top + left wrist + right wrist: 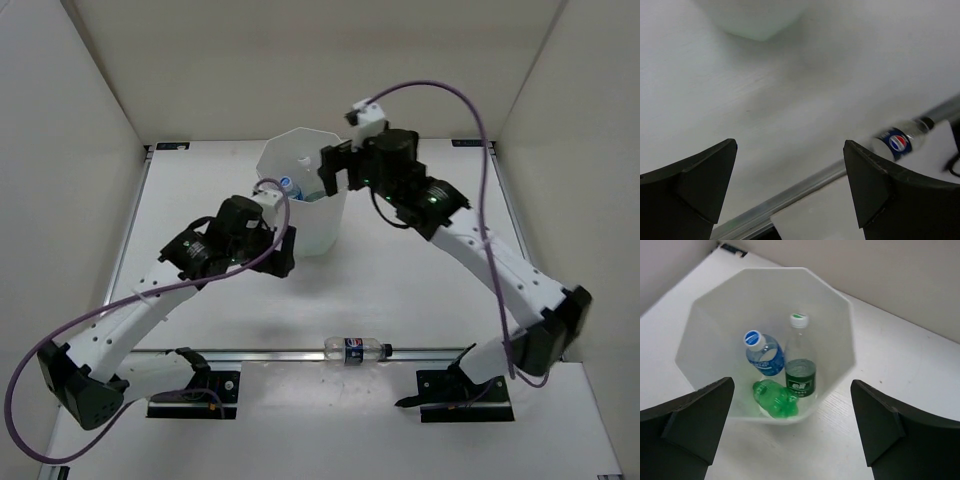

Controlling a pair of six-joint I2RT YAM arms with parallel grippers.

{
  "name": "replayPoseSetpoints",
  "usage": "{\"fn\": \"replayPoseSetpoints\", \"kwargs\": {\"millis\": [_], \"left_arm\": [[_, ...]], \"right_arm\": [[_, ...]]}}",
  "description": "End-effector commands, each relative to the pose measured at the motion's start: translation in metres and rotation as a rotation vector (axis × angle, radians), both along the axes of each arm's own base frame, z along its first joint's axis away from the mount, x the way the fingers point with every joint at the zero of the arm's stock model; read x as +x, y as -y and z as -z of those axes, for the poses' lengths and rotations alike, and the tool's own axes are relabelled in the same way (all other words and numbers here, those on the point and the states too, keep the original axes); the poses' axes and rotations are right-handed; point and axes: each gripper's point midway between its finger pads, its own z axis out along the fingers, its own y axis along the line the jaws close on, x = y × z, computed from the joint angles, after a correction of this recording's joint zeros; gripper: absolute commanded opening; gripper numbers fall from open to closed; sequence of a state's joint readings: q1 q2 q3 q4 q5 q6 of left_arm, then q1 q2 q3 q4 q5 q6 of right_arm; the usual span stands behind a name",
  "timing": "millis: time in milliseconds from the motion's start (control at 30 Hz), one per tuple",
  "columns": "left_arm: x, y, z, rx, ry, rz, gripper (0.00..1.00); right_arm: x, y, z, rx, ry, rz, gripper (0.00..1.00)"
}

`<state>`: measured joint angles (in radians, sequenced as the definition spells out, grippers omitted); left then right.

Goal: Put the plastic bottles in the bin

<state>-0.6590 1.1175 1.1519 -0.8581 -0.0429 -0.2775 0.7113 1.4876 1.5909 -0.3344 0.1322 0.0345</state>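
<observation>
I will next move my left gripper back and down onto the dark label of the clear bottle [353, 351] [897, 143], which is still outside the bin.
The white faceted bin [322, 228] stands at the table's middle back. In the right wrist view the bin [840, 315] holds three bottles: clear with blue label [765, 357], clear with dark green label [800, 367], and all-green [776, 398]. The fourth bottle, clear with dark blue-red label [356, 349], lies on its side near the front metal rail; it also shows in the left wrist view [900, 141]. My right gripper [792, 427] is open and empty above the bin's right rim [332, 170]. My left gripper [790, 182] is open and empty, left of the bin [285, 250].
A metal rail [270, 353] runs across the table near the front, with the arm bases [195, 392] in front of it. White walls [70, 170] enclose the table on the left, back and right.
</observation>
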Motion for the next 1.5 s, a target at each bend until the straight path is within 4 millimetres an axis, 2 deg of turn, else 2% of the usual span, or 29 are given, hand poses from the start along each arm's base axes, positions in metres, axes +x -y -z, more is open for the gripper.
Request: {"fn": "replayPoseSetpoints", "kwargs": {"millis": [0,33,67,100,133,167,233,267,300,333,367,400,467,500,567,700,733,800,933,1000,1133,1300,1333,1367,1433,1467], "left_arm": [[-0.029,0.053,-0.008,-0.118,0.001,0.24,0.99],[-0.044,0.075,-0.001,-0.136,-0.029,0.335,0.98],[-0.059,0.094,0.009,-0.127,-0.061,0.409,0.99],[-0.064,0.104,0.012,-0.119,-0.056,0.453,0.98],[-0.077,0.121,0.019,-0.102,-0.069,0.517,0.99],[-0.09,0.133,0.03,-0.073,-0.092,0.575,0.99],[-0.111,0.154,0.041,-0.058,-0.12,0.69,0.98],[-0.121,0.159,0.052,-0.033,-0.144,0.715,0.99],[-0.125,0.163,0.054,-0.026,-0.144,0.739,0.99],[-0.134,0.167,0.06,-0.014,-0.161,0.764,0.98],[-0.138,0.167,0.07,0.002,-0.182,0.772,0.98],[-0.141,0.168,0.073,-0.001,-0.186,0.782,0.99],[-0.149,0.17,0.092,0.049,-0.21,0.802,0.99],[-0.153,0.169,0.102,0.09,-0.225,0.813,0.99],[-0.154,0.171,0.116,0.153,-0.215,0.824,0.98],[-0.152,0.179,0.135,0.204,-0.222,0.83,0.99],[-0.144,0.179,0.135,0.234,-0.183,0.809,0.99],[-0.146,0.178,0.148,0.288,-0.18,0.828,0.99],[-0.149,0.182,0.161,0.298,-0.205,0.838,0.99],[-0.144,0.183,0.16,0.304,-0.191,0.817,0.94],[-0.136,0.185,0.154,0.299,-0.15,0.782,0.72],[-0.138,0.184,0.148,0.23,-0.172,0.772,0.58],[-0.134,0.185,0.143,0.227,-0.159,0.76,0.54],[-0.136,0.184,0.139,0.222,-0.157,0.766,0.46],[-0.133,0.187,0.127,0.18,-0.145,0.762,0.4],[-0.13,0.19,0.114,0.15,-0.127,0.759,0.41]], "right_arm": [[-0.011,0.068,-0.008,0.136,-0.04,0.176,0.99],[-0.013,0.094,0.006,0.131,-0.065,0.22,1.0],[-0.014,0.116,0.034,0.129,-0.138,0.278,0.99],[-0.024,0.132,0.035,0.148,-0.154,0.31,0.99],[-0.031,0.152,0.046,0.141,-0.167,0.348,0.99],[-0.036,0.16,0.053,0.134,-0.186,0.362,1.0],[-0.047,0.195,0.072,0.125,-0.222,0.435,0.99],[-0.051,0.214,0.084,0.126,-0.266,0.486,1.0],[-0.059,0.222,0.092,0.128,-0.302,0.499,0.99],[-0.061,0.244,0.102,0.146,-0.325,0.556,0.99],[-0.067,0.259,0.12,0.154,-0.382,0.586,1.0],[-0.072,0.266,0.12,0.158,-0.373,0.597,0.99],[-0.08,0.285,0.137,0.174,-0.408,0.644,0.99],[-0.083,0.288,0.139,0.171,-0.401,0.65,0.99],[-0.092,0.292,0.157,0.16,-0.443,0.658,0.99],[-0.097,0.291,0.167,0.142,-0.464,0.65,0.99],[-0.098,0.287,0.169,0.13,-0.461,0.638,0.99],[-0.1,0.286,0.173,0.111,-0.464,0.64,0.99],[-0.103,0.289,0.179,0.12,-0.478,0.646,0.99],[-0.103,0.288,0.177,0.14,-0.467,0.634,0.99],[-0.1,0.291,0.173,0.135,-0.441,0.636,1.0],[-0.1,0.297,0.173,0.129,-0.429,0.666,0.99],[-0.101,0.296,0.175,0.132,-0.433,0.662,1.0],[-0.099,0.296,0.172,0.148,-0.417,0.664,0.99],[-0.1,0.297,0.171,0.157,-0.407,0.666,1.0],[-0.1,0.298,0.171,0.158,-0.405,0.668,0.99]]}}
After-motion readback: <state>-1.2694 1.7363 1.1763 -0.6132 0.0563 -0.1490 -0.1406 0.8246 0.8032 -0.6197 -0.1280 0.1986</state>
